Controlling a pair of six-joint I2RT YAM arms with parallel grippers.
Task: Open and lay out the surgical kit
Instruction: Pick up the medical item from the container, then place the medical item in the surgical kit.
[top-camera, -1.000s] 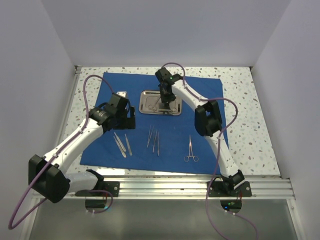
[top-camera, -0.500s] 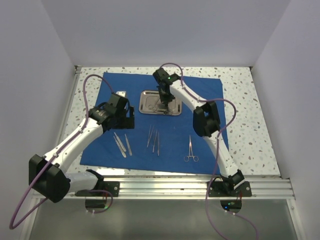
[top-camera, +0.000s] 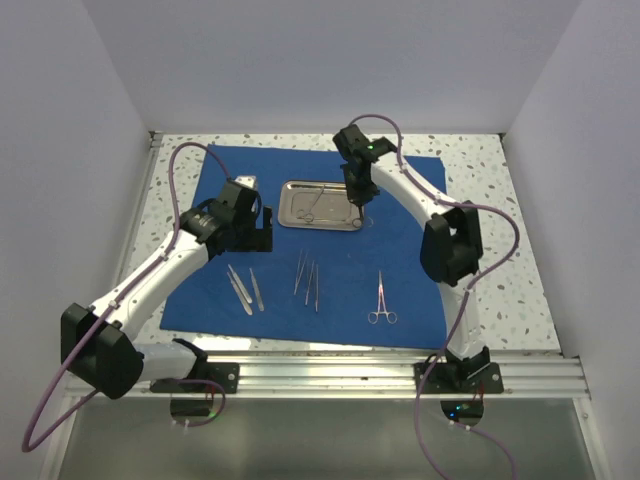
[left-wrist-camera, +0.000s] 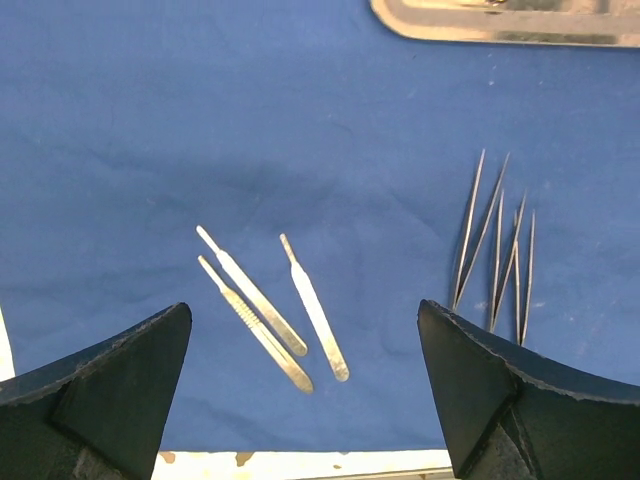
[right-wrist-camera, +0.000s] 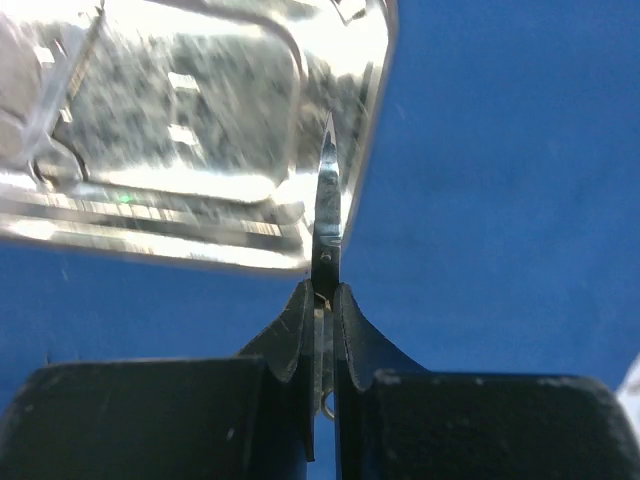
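My right gripper comes back next, lowers onto bare cloth beside the ring-handled clamp, to its right in the top view, and releases the scissors.
The royal-blue cloth (top-camera: 330, 290) lies spread flat on the table. The steel tray (top-camera: 296, 216) sits on its far middle, with one thin instrument (top-camera: 311, 204) in it. My right gripper (top-camera: 362, 197) is shut on a pair of scissors (right-wrist-camera: 326, 190), blades pointing out, above the tray's right edge (right-wrist-camera: 190, 130). My left gripper (top-camera: 256, 228) is open and empty, above the cloth to the left of the tray. In the left wrist view it (left-wrist-camera: 305, 385) hovers over three scalpel handles (left-wrist-camera: 255, 310), with forceps (left-wrist-camera: 495, 250) to the right.
Laid in a row on the near half of the cloth are scalpel handles (top-camera: 244, 288), forceps (top-camera: 308, 280) and a ring-handled clamp (top-camera: 381, 300). Speckled table (top-camera: 500, 230) shows around the cloth. A metal rail (top-camera: 380, 372) runs along the near edge.
My right gripper has moved right from the middle of the tray to its right edge, carrying the scissors. The left arm has shifted slightly.
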